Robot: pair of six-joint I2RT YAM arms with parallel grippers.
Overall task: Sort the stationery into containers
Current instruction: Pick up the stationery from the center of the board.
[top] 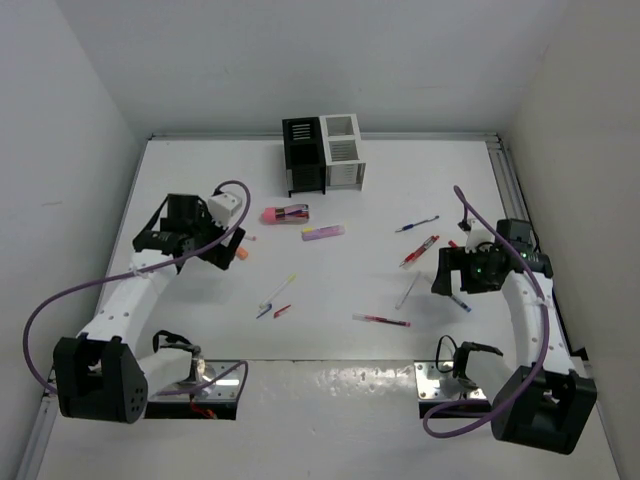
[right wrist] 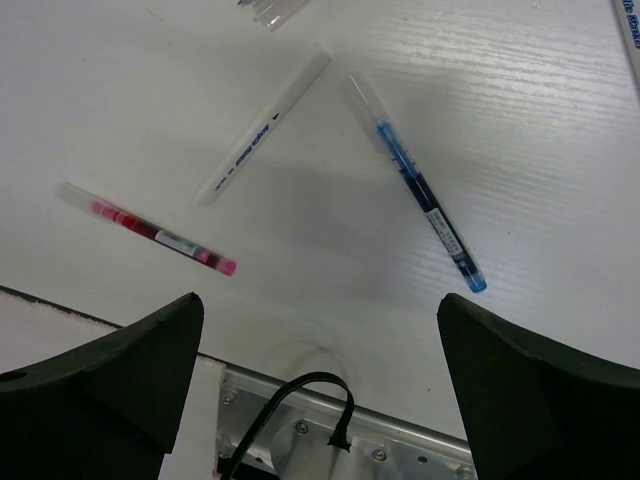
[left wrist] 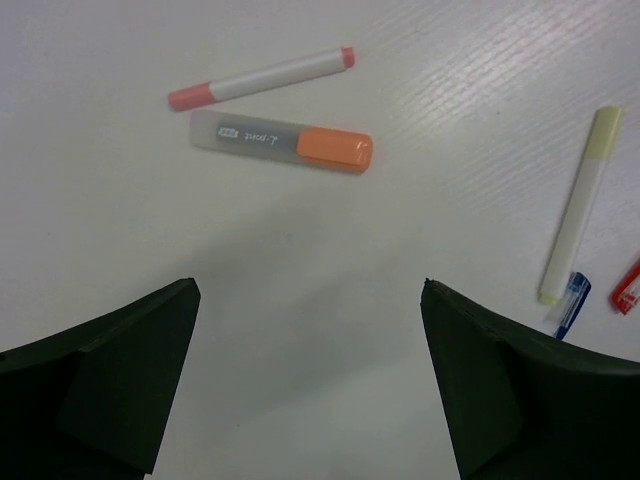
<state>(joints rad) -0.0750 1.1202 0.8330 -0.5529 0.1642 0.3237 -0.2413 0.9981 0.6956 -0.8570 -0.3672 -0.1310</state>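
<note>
The pink piece [top: 285, 213] lies below my left gripper and to its right in the top view, so the gripper will next go outward, across and down to close around it.
The joined black [top: 303, 155] and white [top: 342, 150] pen holders stand at the back centre. Stationery is scattered on the table: a pink piece [top: 285, 213], a lilac marker [top: 323, 232] and red pens [top: 419, 250] [top: 381, 320]. My left gripper [left wrist: 310, 290] is open and empty over bare table, just short of an orange-capped highlighter [left wrist: 285, 143] and a pink-tipped pen [left wrist: 262, 78]. A yellow-white pen [left wrist: 582, 205] lies to its right. My right gripper [right wrist: 320, 300] is open and empty above a blue pen [right wrist: 415, 185], a white pen [right wrist: 265, 125] and a red pen [right wrist: 150, 228].
A metal mounting plate [right wrist: 340, 440] with a black cable loop lies at the near edge under the right gripper. A metal rail [top: 510, 185] runs along the table's right side. Purple cables [top: 60, 300] arc off both arms. White walls enclose the table.
</note>
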